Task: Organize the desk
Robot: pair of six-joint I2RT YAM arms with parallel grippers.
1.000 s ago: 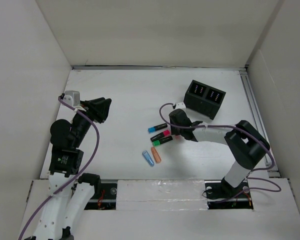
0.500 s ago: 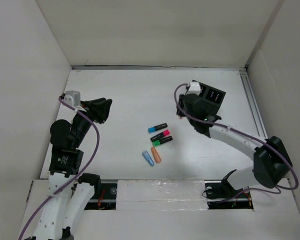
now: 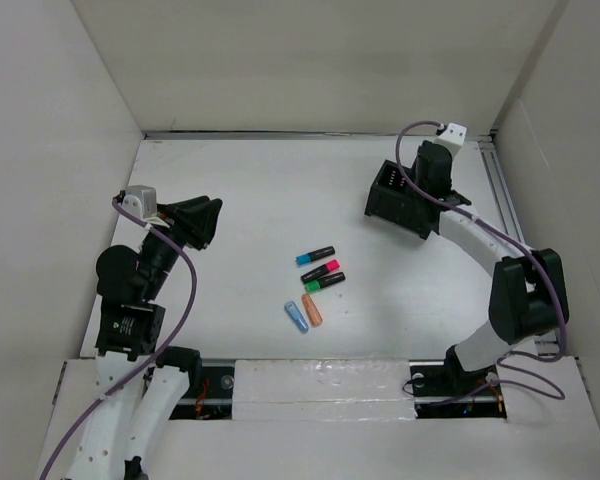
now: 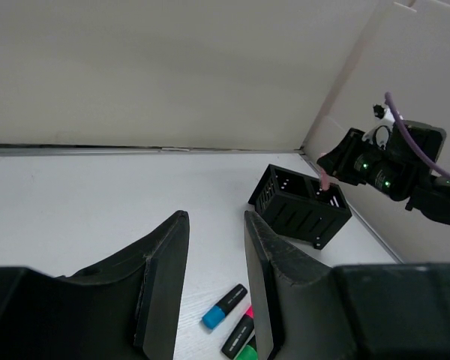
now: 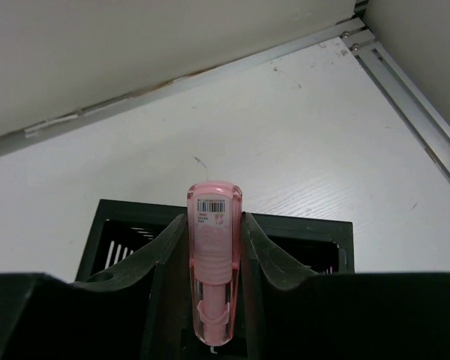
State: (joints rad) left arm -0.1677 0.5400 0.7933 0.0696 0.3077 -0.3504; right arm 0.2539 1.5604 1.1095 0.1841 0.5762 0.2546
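Note:
The pink item hangs near the holder's middle, so the robot's right gripper will next go down toward the right in its wrist view and let the item go into the holder's rail-side compartment (image 5: 298,251).
The desk (image 3: 250,190) is a white tabletop between white walls. My right gripper (image 3: 432,172) is shut on a pink translucent pen-shaped item (image 5: 214,259), held upright over the black two-compartment holder (image 3: 405,203) at the back right; the right wrist view shows the holder's rim (image 5: 300,225) just below the jaws (image 5: 212,225). Three highlighters lie mid-desk: blue (image 3: 315,256), pink (image 3: 321,269), green (image 3: 324,282). A light blue piece (image 3: 296,316) and an orange piece (image 3: 312,310) lie nearer. My left gripper (image 3: 202,220) is open and empty above the left side.
The left wrist view shows the holder (image 4: 300,206), the blue highlighter (image 4: 225,305) and the right gripper with the pink item (image 4: 324,178) beyond my open left fingers (image 4: 165,277). A metal rail (image 3: 505,200) runs along the right wall.
My right arm lifted the pink item from beside the highlighters and swung it back and right, to above the black holder. The left arm has barely moved.

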